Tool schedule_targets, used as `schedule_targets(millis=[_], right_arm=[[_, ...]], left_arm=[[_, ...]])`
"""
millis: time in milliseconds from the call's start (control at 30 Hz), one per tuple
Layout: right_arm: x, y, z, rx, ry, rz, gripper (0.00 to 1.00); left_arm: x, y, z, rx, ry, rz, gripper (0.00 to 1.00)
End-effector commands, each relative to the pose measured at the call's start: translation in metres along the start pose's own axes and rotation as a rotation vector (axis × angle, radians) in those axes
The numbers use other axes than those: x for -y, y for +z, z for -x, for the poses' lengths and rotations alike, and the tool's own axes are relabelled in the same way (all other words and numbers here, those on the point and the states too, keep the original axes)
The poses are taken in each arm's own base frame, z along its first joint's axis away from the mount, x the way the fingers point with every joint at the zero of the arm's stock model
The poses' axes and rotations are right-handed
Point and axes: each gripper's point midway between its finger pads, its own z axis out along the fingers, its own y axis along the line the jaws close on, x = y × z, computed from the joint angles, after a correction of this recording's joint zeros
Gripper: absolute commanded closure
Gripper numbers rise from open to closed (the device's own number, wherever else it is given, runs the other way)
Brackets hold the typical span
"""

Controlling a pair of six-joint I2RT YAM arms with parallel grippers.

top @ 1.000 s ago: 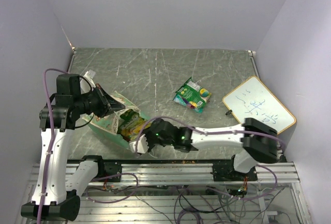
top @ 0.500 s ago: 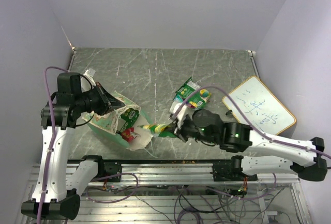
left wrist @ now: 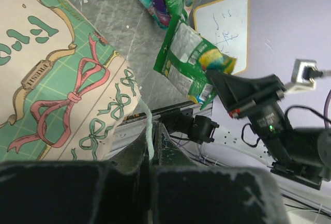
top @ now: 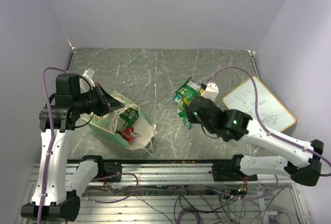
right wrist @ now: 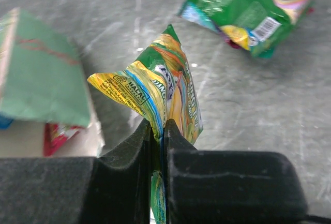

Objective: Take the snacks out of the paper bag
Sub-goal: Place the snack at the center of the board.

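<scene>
The other snacks are lying down. My right gripper will shift slightly away from the paper bag [top: 106,123] and go down, to set its snack on the near side of the other snacks.
The paper bag [top: 106,123] lies tipped at the left, its mouth toward the right. My left gripper [top: 110,103] is shut on the bag's white string handle [left wrist: 149,131]; the bag's bow print shows in the left wrist view [left wrist: 62,89]. A green packet [top: 129,115] and a red one [top: 128,135] sit in its mouth. My right gripper [top: 189,112] is shut on a green and yellow snack packet [right wrist: 163,89] and holds it above the table, right of the bag and just short of the snacks lying on the table [top: 192,92]. The held packet also shows in the left wrist view [left wrist: 192,66].
A wood-framed whiteboard [top: 258,105] lies at the right edge of the table. Purple walls close in the left, back and right. The metal rail [top: 170,169] with the arm bases runs along the near edge.
My right gripper has pulled the green and yellow packet out of the bag's mouth and carried it right and away, up to the pile of snacks. The left gripper has held still.
</scene>
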Motion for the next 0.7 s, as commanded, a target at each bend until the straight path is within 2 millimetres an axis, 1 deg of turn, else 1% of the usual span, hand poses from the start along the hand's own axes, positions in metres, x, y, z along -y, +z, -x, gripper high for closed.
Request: schedule_targets(millis=[0,67,133,267,333,400,467,533,567,600,667], right_arm=[[0.04,0.003,0.0,-0.063,0.006,-0.247,1.0],[0.052,0.005,-0.008,-0.128,-0.093,-0.292,1.0],[0.067,0.002,-0.019,-0.191,-0.165,-0.349,1.0],[0.104,-0.012,-0.038,-0.267,-0.219,-0.488,1.0],[0.112,-0.014,-0.042,-0.263,-0.213,-0.509,1.0],[0.108,-0.007,-0.042,-0.247,-0.19,-0.493,1.0],[0.096,0.005,-0.042,-0.229,-0.154,-0.464,1.0],[0.075,0.026,-0.043,-0.197,-0.107,-0.398,1.0],[0.062,0.04,-0.045,-0.182,-0.093,-0.352,0.98],[0.045,0.054,-0.045,-0.168,-0.078,-0.29,0.92],[0.017,0.079,-0.048,-0.156,-0.032,-0.213,0.7]], left_arm=[[0.013,-0.012,0.004,0.029,0.049,-0.021,0.93],[0.014,-0.013,0.003,0.028,0.054,-0.024,0.93],[0.012,-0.012,0.002,0.025,0.057,-0.022,0.93],[0.01,-0.011,-0.002,0.011,0.054,-0.027,0.93],[0.01,-0.01,-0.003,0.008,0.054,-0.03,0.93],[0.009,-0.009,-0.004,0.0,0.049,-0.036,0.93],[0.01,-0.009,-0.004,-0.005,0.049,-0.039,0.93],[0.01,-0.009,-0.004,-0.009,0.055,-0.033,0.93],[0.009,-0.009,-0.003,-0.009,0.055,-0.028,0.93],[0.009,-0.009,-0.004,-0.014,0.057,-0.03,0.93],[0.01,-0.007,-0.004,-0.022,0.055,-0.037,0.93]])
